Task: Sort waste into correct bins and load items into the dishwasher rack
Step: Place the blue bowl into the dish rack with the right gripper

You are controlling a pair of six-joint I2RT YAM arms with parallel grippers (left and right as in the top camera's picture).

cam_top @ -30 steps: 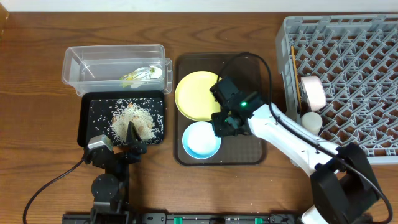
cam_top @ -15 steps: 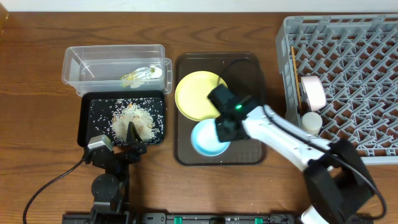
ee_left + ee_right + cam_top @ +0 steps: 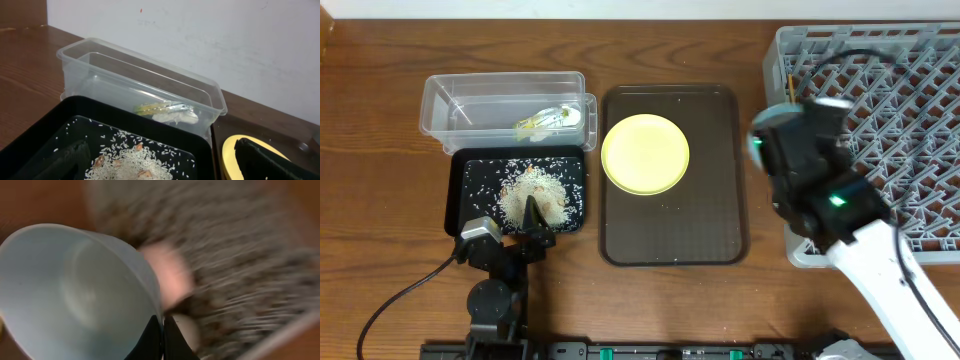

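The empty rack wires beside the pink bowl lie below my right gripper, to its right in the overhead view. Next, it crosses over, lowers and releases the light blue bowl's rim.
My right gripper (image 3: 162, 332) is shut on the rim of the light blue bowl (image 3: 75, 290) and holds it in the air, tilted. In the overhead view the gripper (image 3: 798, 135) hangs over the left edge of the grey dishwasher rack (image 3: 900, 90). The pink bowl (image 3: 167, 272) and the small white cup (image 3: 186, 330) show blurred beyond the bowl. The yellow plate (image 3: 645, 153) lies on the brown tray (image 3: 710, 220). The wrapper (image 3: 548, 120) lies in the clear tub (image 3: 470, 95). Rice (image 3: 532, 192) lies heaped in the black tray (image 3: 470, 215). My left gripper (image 3: 532, 215) is open and empty at that tray's near edge.
A chopstick (image 3: 791, 92) lies along the rack's left side. In the left wrist view the clear tub (image 3: 100, 55) stands behind the black tray (image 3: 60, 115), with the plate's rim (image 3: 227, 150) at the right. The right arm covers part of the rack's near edge.
My right gripper has lifted the light blue bowl off the brown tray and carried it right, to over the rack's left edge. The left arm has not moved.
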